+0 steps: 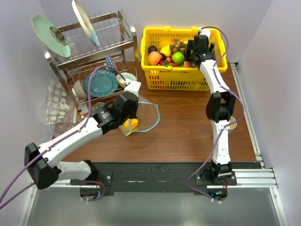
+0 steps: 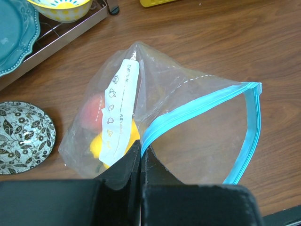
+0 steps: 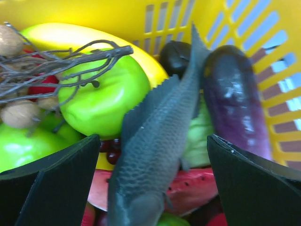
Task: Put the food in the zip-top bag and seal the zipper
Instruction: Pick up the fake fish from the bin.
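I need to keep my right gripper over the grey toy fish next and close its fingers on the finned body (image 3: 154, 142).
The clear zip-top bag (image 1: 146, 112) lies on the wooden table, its mouth held open. My left gripper (image 1: 130, 123) is shut on the bag's mouth edge, at the teal-blue zipper (image 2: 202, 108). Inside the bag (image 2: 160, 80) are a yellow piece (image 2: 99, 146) and a red piece (image 2: 91, 110). My right gripper (image 1: 195, 51) is open inside the yellow basket (image 1: 178, 81). In the right wrist view its fingers (image 3: 61, 179) straddle a grey toy fish (image 3: 155, 136) without touching it. Around the fish lie a green apple (image 3: 103, 94), a dark purple eggplant (image 3: 235, 99) and a watermelon slice (image 3: 193, 186).
A metal dish rack (image 1: 89, 52) with plates stands at the back left; its teal plate (image 2: 14, 33) and yellow bowl (image 2: 61, 7) are close to the bag. A patterned small dish (image 2: 21, 132) lies left of the bag. Crinkled dotted plastic (image 1: 56, 103) lies at far left.
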Available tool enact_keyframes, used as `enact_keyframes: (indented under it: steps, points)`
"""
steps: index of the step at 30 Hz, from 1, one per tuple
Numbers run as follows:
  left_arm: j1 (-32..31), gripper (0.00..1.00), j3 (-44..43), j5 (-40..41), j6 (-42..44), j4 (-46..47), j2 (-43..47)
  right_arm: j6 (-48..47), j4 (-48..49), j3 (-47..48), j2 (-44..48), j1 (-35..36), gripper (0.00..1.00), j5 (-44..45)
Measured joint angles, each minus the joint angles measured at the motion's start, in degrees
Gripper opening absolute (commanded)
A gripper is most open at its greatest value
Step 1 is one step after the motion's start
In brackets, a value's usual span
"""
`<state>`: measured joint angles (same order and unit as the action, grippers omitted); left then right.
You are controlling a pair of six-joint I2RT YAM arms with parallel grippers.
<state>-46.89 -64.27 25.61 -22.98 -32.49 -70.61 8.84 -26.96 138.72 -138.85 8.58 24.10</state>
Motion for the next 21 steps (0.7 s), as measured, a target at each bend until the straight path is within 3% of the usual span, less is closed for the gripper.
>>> enact_keyframes:
  steps: [1,4,5,6,11,16,21]
  points:
    - [0.00,0.00,0.00,-0.07,0.00,0.00,0.00,-0.52,-0.37,0.00,0.17,0.00,0.96,0.70]
    - [0.00,0.00,0.00,-0.26,-0.02,0.02,0.00,-2.05,-1.31,0.00,0.37,-0.02,0.55,2.34]
    - [0.00,0.00,0.00,-0.35,-0.11,0.02,0.00,-2.36,-1.64,0.00,0.37,-0.02,0.37,2.82]
    - [0.00,0.00,0.00,-0.42,-0.20,0.02,0.00,-2.29,-1.66,0.00,0.37,-0.07,0.32,2.78]
    - [0.00,0.00,-0.02,-0.92,-0.42,0.02,0.00,-2.05,-0.87,-0.48,1.36,0.42,0.11,1.97]
    - [0.00,0.00,-0.04,-1.31,-0.46,0.02,0.00,0.02,-0.74,-4.13,5.27,-0.39,0.05,-2.32]
    - [0.00,0.00,-0.39,-1.70,-0.63,0.00,0.00,4.70,-0.24,-8.37,11.41,-1.51,0.00,-12.48]
